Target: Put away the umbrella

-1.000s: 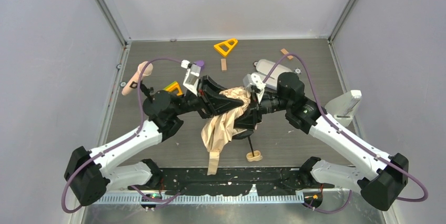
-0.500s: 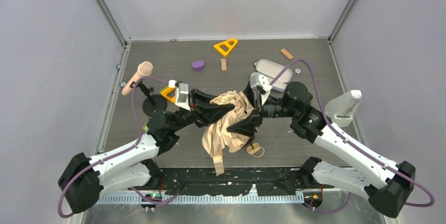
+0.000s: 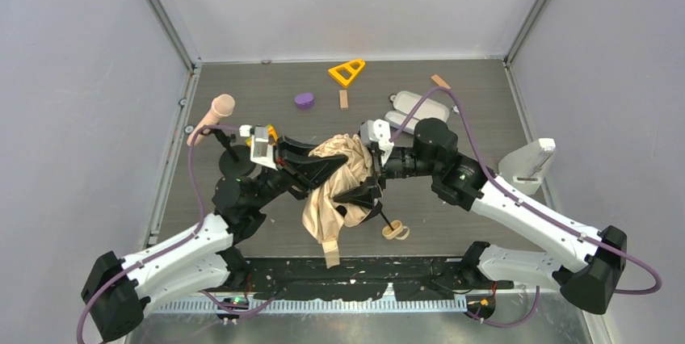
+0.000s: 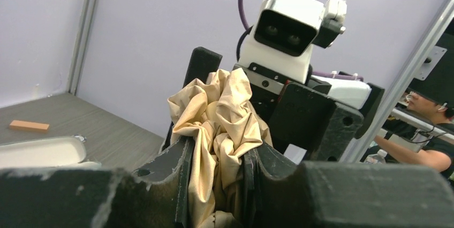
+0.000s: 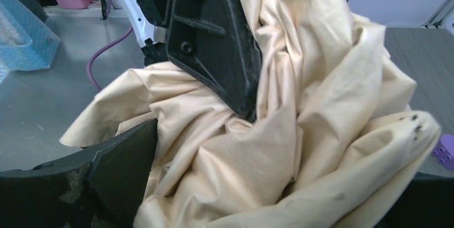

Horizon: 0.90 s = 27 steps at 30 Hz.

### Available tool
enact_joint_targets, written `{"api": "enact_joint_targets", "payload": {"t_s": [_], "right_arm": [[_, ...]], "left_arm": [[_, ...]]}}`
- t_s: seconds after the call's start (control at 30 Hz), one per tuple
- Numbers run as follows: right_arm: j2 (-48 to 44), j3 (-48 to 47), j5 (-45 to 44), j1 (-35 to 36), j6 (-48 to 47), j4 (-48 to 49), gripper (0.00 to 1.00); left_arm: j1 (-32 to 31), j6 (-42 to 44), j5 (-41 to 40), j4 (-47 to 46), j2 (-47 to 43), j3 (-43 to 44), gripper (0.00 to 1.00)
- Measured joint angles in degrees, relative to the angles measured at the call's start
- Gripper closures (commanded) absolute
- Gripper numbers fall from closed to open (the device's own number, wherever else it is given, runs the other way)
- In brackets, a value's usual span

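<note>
My right gripper should slide left in the top view, farther over the umbrella's bunched canopy [image 3: 354, 169] [image 5: 251, 150], because the canopy is on that side between the gripper's open fingers.
The umbrella [image 3: 335, 186] is a crumpled beige-peach bundle held above the table's middle. Its thin black shaft slants down to the tan handle [image 3: 394, 232], near the table's front. My left gripper [image 3: 325, 169] comes in from the left and is shut on a fold of the canopy [image 4: 219, 131], the fabric pinched between its fingers [image 4: 176, 174]. My right gripper [image 3: 360, 192] comes in from the right with its jaws around the fabric bundle [image 5: 278, 147]; one finger [image 5: 123, 166] shows at the left and the other is mostly hidden by cloth.
A pink-headed microphone [image 3: 222, 106] on a black stand is at the left. A yellow triangle [image 3: 346, 71], purple piece [image 3: 304, 100] and two small wooden blocks [image 3: 343, 98] lie at the back. A lavender-grey case [image 3: 420, 108] is back right, and a white holder [image 3: 529, 162] is by the right wall.
Both grippers have moved a little left with the umbrella. The handle has shifted slightly right on the table. My right gripper has opened, while the left still holds the fabric.
</note>
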<state>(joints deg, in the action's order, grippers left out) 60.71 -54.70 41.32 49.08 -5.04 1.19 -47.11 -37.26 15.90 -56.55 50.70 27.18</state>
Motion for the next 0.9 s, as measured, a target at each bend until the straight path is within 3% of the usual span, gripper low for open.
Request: {"api": "enact_joint_targets", "payload": {"t_s": [0.3,0.7,0.73,0.9], "right_arm": [[7.08,-5.77,-0.39,2.82,-4.31,-1.4,0.02],[15.17,-5.6,-16.74,5.38,-4.17,3.3,0.03],[16.26,-5.75,-18.58,5.53,-4.09,3.82,0.08],[19.58,-5.84,-23.61,6.16,-2.78,6.64,0.7]], "left_arm": [[0.26,-2.91,-2.58,-0.28,-4.61,-1.55,1.0],[0.22,-3.96,-13.73,-6.64,-0.68,-6.21,1.0],[0.24,-3.74,-15.19,-6.64,-0.57,-6.6,1.0],[0.68,-2.86,-20.5,-6.67,-0.2,-8.13,1.0]]}}
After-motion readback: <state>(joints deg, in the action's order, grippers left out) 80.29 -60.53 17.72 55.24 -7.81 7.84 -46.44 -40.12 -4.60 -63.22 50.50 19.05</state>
